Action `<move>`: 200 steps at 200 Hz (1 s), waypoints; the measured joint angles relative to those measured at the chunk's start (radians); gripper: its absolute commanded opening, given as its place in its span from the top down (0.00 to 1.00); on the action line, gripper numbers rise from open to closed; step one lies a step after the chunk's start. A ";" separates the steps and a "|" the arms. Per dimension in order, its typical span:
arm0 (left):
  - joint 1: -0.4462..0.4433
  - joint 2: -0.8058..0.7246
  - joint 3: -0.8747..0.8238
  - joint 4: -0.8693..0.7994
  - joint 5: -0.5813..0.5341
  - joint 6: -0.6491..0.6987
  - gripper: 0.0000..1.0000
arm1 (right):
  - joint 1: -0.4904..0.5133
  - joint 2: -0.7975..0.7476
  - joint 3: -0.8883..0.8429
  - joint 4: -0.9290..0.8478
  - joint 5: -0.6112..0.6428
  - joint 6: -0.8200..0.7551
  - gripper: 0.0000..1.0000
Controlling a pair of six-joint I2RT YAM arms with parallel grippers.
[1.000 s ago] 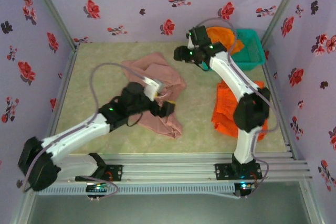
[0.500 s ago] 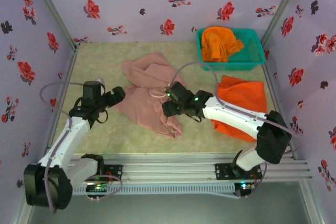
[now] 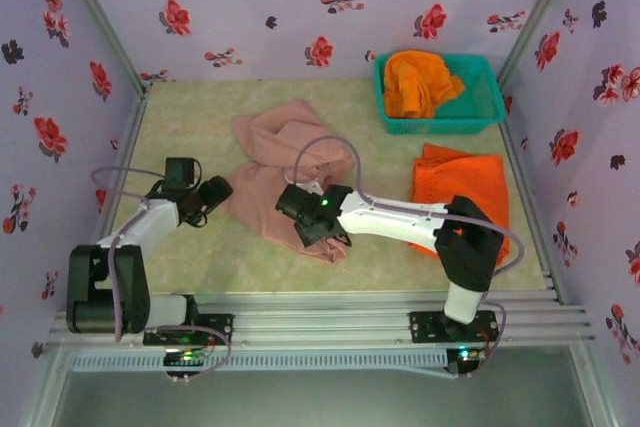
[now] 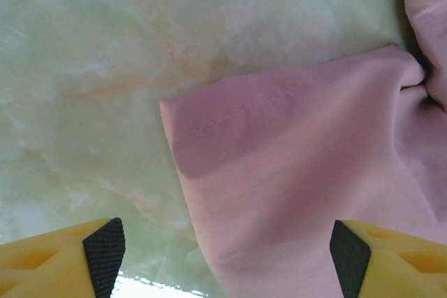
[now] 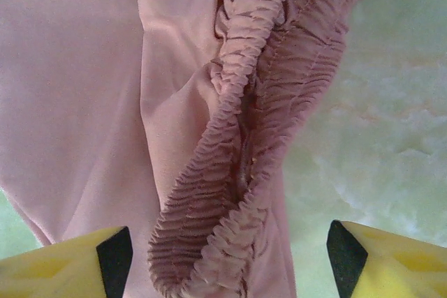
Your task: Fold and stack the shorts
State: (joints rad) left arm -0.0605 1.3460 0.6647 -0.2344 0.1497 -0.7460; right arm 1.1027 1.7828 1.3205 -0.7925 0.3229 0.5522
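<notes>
Next, my right gripper needs to lower its open fingers onto the bunched end of the gathered elastic waistband and close, as that end of the waistband lies just below, between them.
The pink-beige shorts (image 3: 290,152) lie crumpled in the middle of the table. My left gripper (image 3: 216,191) is at their left edge, open, and a hemmed corner of the pink-beige shorts (image 4: 293,165) lies flat between its fingertips (image 4: 105,248). My right gripper (image 3: 296,211) is low over their near side, open, with the gathered elastic waistband (image 5: 241,172) bunched between its fingertips (image 5: 344,255). One pair of orange shorts (image 3: 462,189) lies folded flat at the right. Another pair of orange shorts (image 3: 420,82) sits heaped in the teal basket (image 3: 485,112).
The teal basket stands in the back right corner. Flowered walls close in the table on three sides, and a metal rail (image 3: 330,307) runs along the near edge. Bare green tabletop (image 3: 190,117) lies left of and behind the pink-beige shorts.
My right arm swung from the basket down to the near side of the pink-beige shorts. My left arm drew back from over those shorts to their left edge.
</notes>
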 measured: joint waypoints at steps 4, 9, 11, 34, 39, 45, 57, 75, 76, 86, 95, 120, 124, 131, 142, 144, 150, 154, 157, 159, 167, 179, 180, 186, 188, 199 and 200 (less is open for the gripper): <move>0.000 0.011 0.000 0.007 0.000 -0.002 0.24 | 0.000 0.007 0.003 0.000 0.000 0.001 0.28; 0.000 0.023 0.000 0.016 0.001 -0.003 0.24 | 0.000 0.016 0.010 -0.005 0.000 0.003 0.29; 0.000 0.029 0.000 0.018 0.001 -0.005 0.25 | 0.000 0.021 0.014 -0.007 0.000 0.002 0.29; 0.000 0.093 0.000 0.042 0.005 -0.009 0.28 | 0.000 0.080 0.063 -0.021 0.001 0.010 0.37; 0.000 0.102 0.000 0.046 0.006 -0.011 0.29 | 0.000 0.093 0.069 -0.022 0.003 0.008 0.39; 0.000 0.111 0.000 0.049 0.007 -0.012 0.31 | 0.000 0.105 0.075 -0.022 0.005 0.007 0.43; 0.002 0.117 0.002 0.051 0.008 -0.014 0.34 | 0.000 0.124 0.079 -0.024 0.010 0.012 0.51; 0.005 0.134 0.013 0.046 0.004 -0.019 0.40 | 0.000 0.142 0.080 -0.029 0.013 0.021 0.68; 0.005 0.134 0.014 0.045 0.004 -0.019 0.41 | 0.000 0.142 0.080 -0.029 0.013 0.023 0.69; 0.007 0.147 0.024 0.034 -0.001 -0.025 0.45 | 0.000 0.145 0.080 -0.033 0.016 0.019 0.77; 0.009 0.156 0.035 0.020 -0.005 -0.026 0.50 | 0.000 0.146 0.083 -0.039 0.018 0.029 0.83; 0.011 0.179 0.061 -0.016 -0.022 -0.030 0.60 | 0.000 0.146 0.098 -0.053 0.032 0.032 0.99; 0.011 0.182 0.066 -0.023 -0.024 -0.032 0.63 | 0.000 0.146 0.100 -0.054 0.035 0.032 1.00; 0.011 0.189 0.074 -0.033 -0.028 -0.031 0.69 | 0.000 0.145 0.100 -0.056 0.042 0.033 1.00; 0.013 0.202 0.085 -0.042 -0.035 -0.028 0.81 | -0.003 0.145 0.100 -0.059 0.045 0.035 1.00; 0.013 0.204 0.087 -0.042 -0.035 -0.031 0.83 | -0.004 0.145 0.100 -0.059 0.045 0.035 1.00; 0.014 0.215 0.096 -0.044 -0.038 -0.030 0.88 | -0.007 0.143 0.100 -0.059 0.044 0.035 1.00; 0.015 0.225 0.104 -0.041 -0.037 -0.034 0.92 | -0.010 0.140 0.100 -0.058 0.043 0.035 1.00; 0.015 0.231 0.109 -0.033 -0.034 -0.032 0.93 | -0.012 0.138 0.100 -0.058 0.043 0.035 1.00; 0.015 0.237 0.113 -0.027 -0.033 -0.038 0.95 | -0.014 0.135 0.100 -0.058 0.043 0.035 1.00; 0.013 0.262 0.129 0.016 -0.021 -0.037 1.00 | -0.024 0.124 0.100 -0.058 0.038 0.035 1.00; 0.008 0.288 0.156 0.071 -0.010 -0.039 1.00 | -0.044 0.106 0.100 -0.053 0.032 0.034 1.00; 0.008 0.289 0.159 0.076 -0.008 -0.037 1.00 | -0.047 0.103 0.100 -0.052 0.030 0.034 1.00; 0.008 0.291 0.171 0.095 -0.006 -0.037 1.00 | -0.060 0.094 0.100 -0.049 0.026 0.034 1.00; 0.008 0.291 0.175 0.100 -0.003 -0.037 1.00 | -0.065 0.091 0.100 -0.048 0.024 0.032 1.00; 0.008 0.291 0.202 0.121 0.001 -0.037 1.00 | -0.093 0.079 0.107 -0.046 0.016 0.028 1.00; 0.008 0.291 0.204 0.121 0.001 -0.037 1.00 | -0.095 0.078 0.108 -0.046 0.014 0.027 1.00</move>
State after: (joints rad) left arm -0.0525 1.6367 0.8688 -0.1131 0.1505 -0.7834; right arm 1.0077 1.8606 1.4284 -0.8387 0.3374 0.5793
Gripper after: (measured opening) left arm 0.038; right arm 0.072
